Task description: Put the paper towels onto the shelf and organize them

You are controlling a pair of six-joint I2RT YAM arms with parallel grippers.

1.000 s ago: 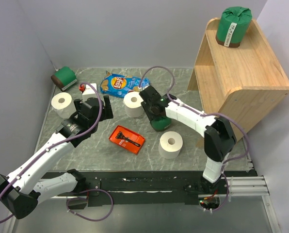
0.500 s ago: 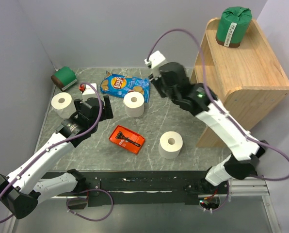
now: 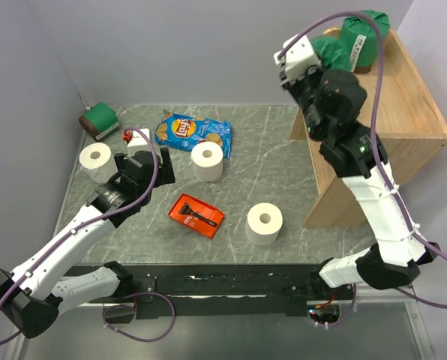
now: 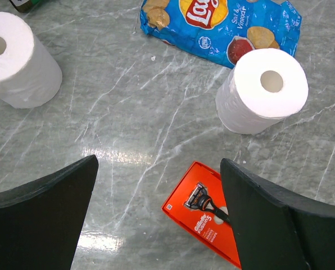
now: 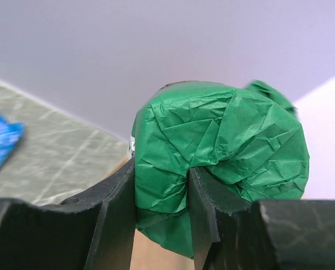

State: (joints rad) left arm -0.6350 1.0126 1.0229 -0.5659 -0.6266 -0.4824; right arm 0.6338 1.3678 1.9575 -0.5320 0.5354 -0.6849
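Observation:
The shelf top has bare wood by the standing green roll's near side, so the right gripper needs to move over there next, to the right in the top view.
My right gripper [image 3: 325,60] is shut on a green-wrapped paper towel roll [image 3: 331,51], held up at the top left corner of the wooden shelf [image 3: 392,112]. In the right wrist view the fingers pinch the roll's [image 5: 218,140] wrapping. A second green roll [image 3: 366,37] stands on the shelf top and peeks out behind the held one [image 5: 271,93]. A third green roll [image 3: 100,120] lies at the far left. Three white rolls [image 3: 97,161] [image 3: 207,161] [image 3: 264,223] stand on the table. My left gripper [image 3: 145,169] is open and empty above the table [image 4: 159,169], between two white rolls [image 4: 18,59] [image 4: 263,90].
A blue chip bag [image 3: 192,131] lies at the back of the table, also in the left wrist view [image 4: 218,22]. A red razor pack [image 3: 197,215] lies mid-table, just under my left gripper's right finger [image 4: 209,216]. Grey walls close the back and sides.
My right arm has lifted the green roll from the middle of the table up and right to the shelf's top corner. The left arm has not moved.

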